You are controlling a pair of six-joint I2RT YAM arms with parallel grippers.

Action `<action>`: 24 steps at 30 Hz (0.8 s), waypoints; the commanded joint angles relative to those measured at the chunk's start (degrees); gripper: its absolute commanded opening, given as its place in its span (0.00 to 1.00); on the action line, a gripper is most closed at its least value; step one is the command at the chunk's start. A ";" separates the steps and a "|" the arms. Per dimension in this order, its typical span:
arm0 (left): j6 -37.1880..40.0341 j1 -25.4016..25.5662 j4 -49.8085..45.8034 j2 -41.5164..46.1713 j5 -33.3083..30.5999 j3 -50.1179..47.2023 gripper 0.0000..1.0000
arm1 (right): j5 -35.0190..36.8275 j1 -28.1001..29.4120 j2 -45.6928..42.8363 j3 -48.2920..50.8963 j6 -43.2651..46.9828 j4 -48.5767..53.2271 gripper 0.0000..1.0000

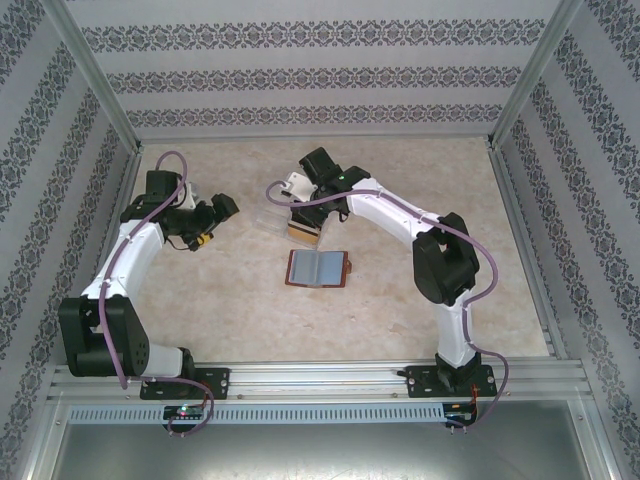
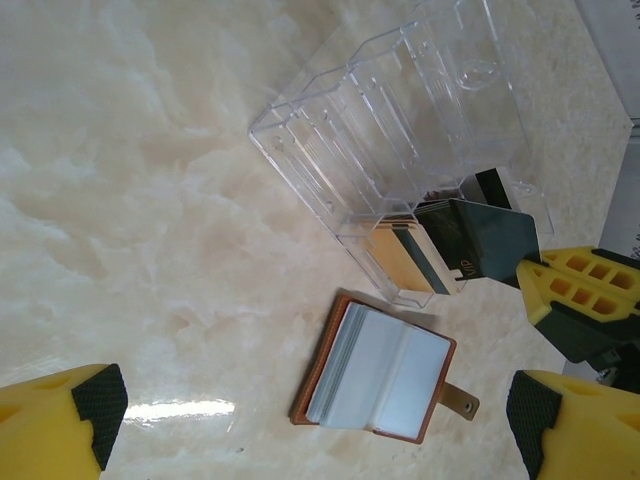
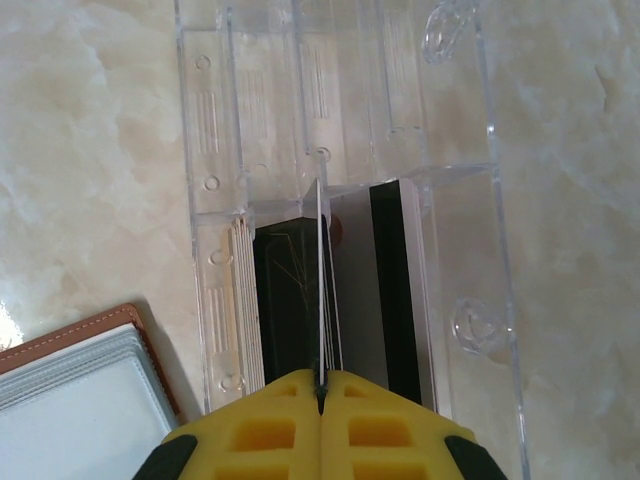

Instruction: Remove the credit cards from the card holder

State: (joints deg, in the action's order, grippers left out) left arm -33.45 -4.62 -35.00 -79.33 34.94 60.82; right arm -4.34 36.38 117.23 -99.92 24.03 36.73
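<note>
I need to lower the dark green credit card into the clear box's near section [image 1: 305, 228] [image 3: 288, 310] with my right gripper next and let it go, because the card reaches down among upright cards.
The card holder [image 1: 318, 268] is a brown leather wallet lying open on the table, its clear sleeves [image 2: 385, 375] facing up. Just behind it stands a clear plastic box [image 2: 390, 110] with several credit cards [image 3: 245, 300] upright in its near compartment. My right gripper [image 3: 322, 385] is shut on a dark green credit card [image 2: 480, 240], seen edge-on [image 3: 319, 290] in the right wrist view, with the card reaching down into that compartment. My left gripper [image 2: 315, 425] hangs open above the table to the left of the card holder [image 2: 330, 350], holding nothing.
The clear box [image 1: 275, 220] sits mid-table beside the right gripper [image 1: 303, 215]. Patterned walls and metal frame posts [image 1: 100, 90] enclose the table on three sides. The left gripper [image 1: 212, 225] hovers left of the box.
</note>
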 commanded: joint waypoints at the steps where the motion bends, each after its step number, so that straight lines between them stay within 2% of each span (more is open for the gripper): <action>1: -1.11 -0.74 1.55 -0.40 2.55 -1.53 1.00 | 0.24 -0.46 2.27 -0.69 0.14 1.41 0.00; 17: -2.24 -0.74 3.28 -0.93 4.83 -2.41 0.99 | -0.45 -0.69 4.74 -2.48 0.22 3.14 0.00; 24: -2.13 -0.75 3.28 -0.85 5.16 -2.55 0.99 | 0.51 0.40 3.89 -5.08 -2.38 4.63 0.25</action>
State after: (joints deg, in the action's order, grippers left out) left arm -35.16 -4.62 -32.91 -79.90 39.00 58.83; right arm -4.29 36.16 121.58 -103.07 23.35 40.10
